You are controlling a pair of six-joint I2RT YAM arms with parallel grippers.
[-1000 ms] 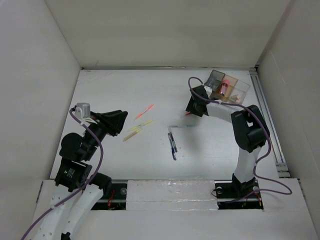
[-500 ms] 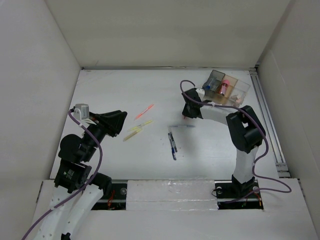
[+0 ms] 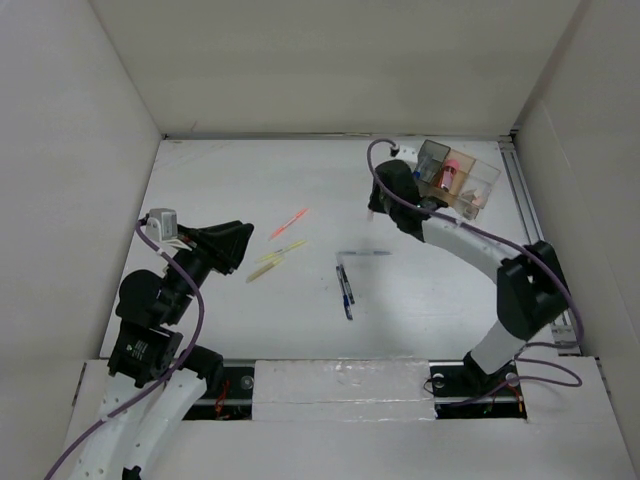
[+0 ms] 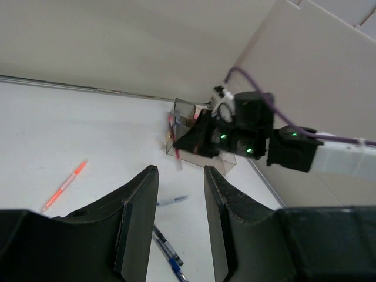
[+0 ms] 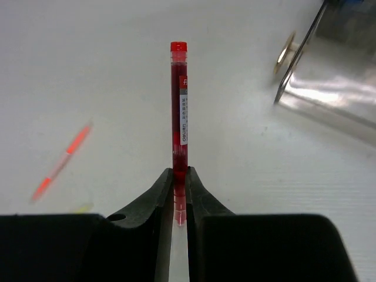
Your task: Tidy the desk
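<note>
I will move my right gripper to the right in the top view and turn it to release the red pen (image 5: 179, 106) over the organizer's near section (image 5: 341, 79), because the pen is hanging outside it.
The white desk (image 3: 250, 180) holds loose pens. My right gripper (image 3: 383, 197) is shut on a red pen (image 5: 179, 106), gripping it near its middle. The pen sits crosswise in the jaws, off the desk surface. The gripper hovers just left of the clear organizer box (image 3: 470, 182). My left gripper (image 3: 240, 246) is open and empty, raised above the desk's left side (image 4: 181, 171). The right arm (image 4: 252, 132) shows in front of the organizer in the left wrist view.
An orange pen (image 3: 289, 223) and yellow pens (image 3: 277, 258) lie left of centre. Blue pens (image 3: 345, 288) and a pale pen (image 3: 364, 253) lie mid-desk. The organizer holds a pink item (image 3: 449, 177). A metal rail (image 3: 535, 240) runs along the right. White walls enclose the desk.
My right gripper has lifted the red pen off the desk and moved back toward the organizer, the arm stretching out. The left arm has not moved.
</note>
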